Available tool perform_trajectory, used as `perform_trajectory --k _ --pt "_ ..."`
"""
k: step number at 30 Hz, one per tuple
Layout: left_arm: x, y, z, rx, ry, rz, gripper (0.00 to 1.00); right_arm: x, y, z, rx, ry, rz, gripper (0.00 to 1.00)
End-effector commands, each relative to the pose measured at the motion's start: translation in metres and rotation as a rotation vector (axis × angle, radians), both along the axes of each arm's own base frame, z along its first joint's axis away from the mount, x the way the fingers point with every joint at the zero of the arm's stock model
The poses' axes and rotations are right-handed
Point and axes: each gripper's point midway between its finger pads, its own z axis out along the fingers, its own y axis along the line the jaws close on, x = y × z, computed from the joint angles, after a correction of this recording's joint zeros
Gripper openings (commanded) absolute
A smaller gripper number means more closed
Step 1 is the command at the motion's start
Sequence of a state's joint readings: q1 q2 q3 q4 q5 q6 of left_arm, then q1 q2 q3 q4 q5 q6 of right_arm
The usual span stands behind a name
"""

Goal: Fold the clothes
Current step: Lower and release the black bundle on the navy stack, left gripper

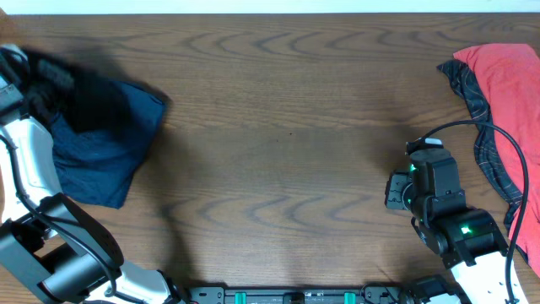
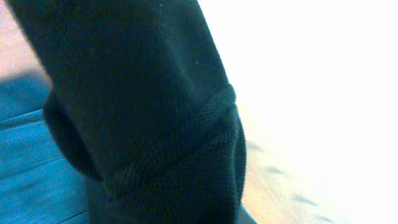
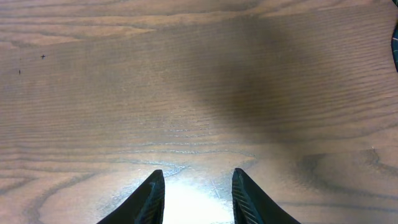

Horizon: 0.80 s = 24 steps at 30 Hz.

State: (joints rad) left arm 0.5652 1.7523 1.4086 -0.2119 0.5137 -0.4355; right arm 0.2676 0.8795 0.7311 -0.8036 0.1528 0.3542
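Observation:
My left gripper lowers and draws back over the navy garment next, then releases the black shirt (image 1: 89,97) there, since it hangs bunched above that spread cloth.
The clothes lie in two groups. At the far left a black shirt (image 1: 89,97) hangs bunched and blurred over a navy garment (image 1: 105,165) spread on the table. My left gripper (image 1: 15,66) is at the table's left edge, shut on the black shirt. In the left wrist view the black shirt's ribbed hem (image 2: 168,155) fills the picture and hides the fingers, with the navy garment (image 2: 25,174) below left. My right gripper (image 1: 395,190) hovers over bare wood at the right. It is open (image 3: 198,175) with nothing between its fingers.
A red garment (image 1: 506,80) lies on a dark plaid one (image 1: 483,127) at the table's right edge, behind the right arm. A black cable (image 1: 498,139) loops over them. The wooden table (image 1: 287,127) stretches between the two arms.

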Motion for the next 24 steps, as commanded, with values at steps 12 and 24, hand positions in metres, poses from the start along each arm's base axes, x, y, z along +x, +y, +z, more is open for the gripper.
perform_trajectory --k 12,24 --pt "-0.046 0.019 -0.036 0.043 0.266 0.174 0.06 0.000 -0.002 0.005 0.000 -0.009 -0.009 0.34" --pt "-0.088 0.051 -0.063 0.112 0.472 0.416 0.06 -0.003 -0.003 0.002 -0.005 0.008 -0.008 0.34"
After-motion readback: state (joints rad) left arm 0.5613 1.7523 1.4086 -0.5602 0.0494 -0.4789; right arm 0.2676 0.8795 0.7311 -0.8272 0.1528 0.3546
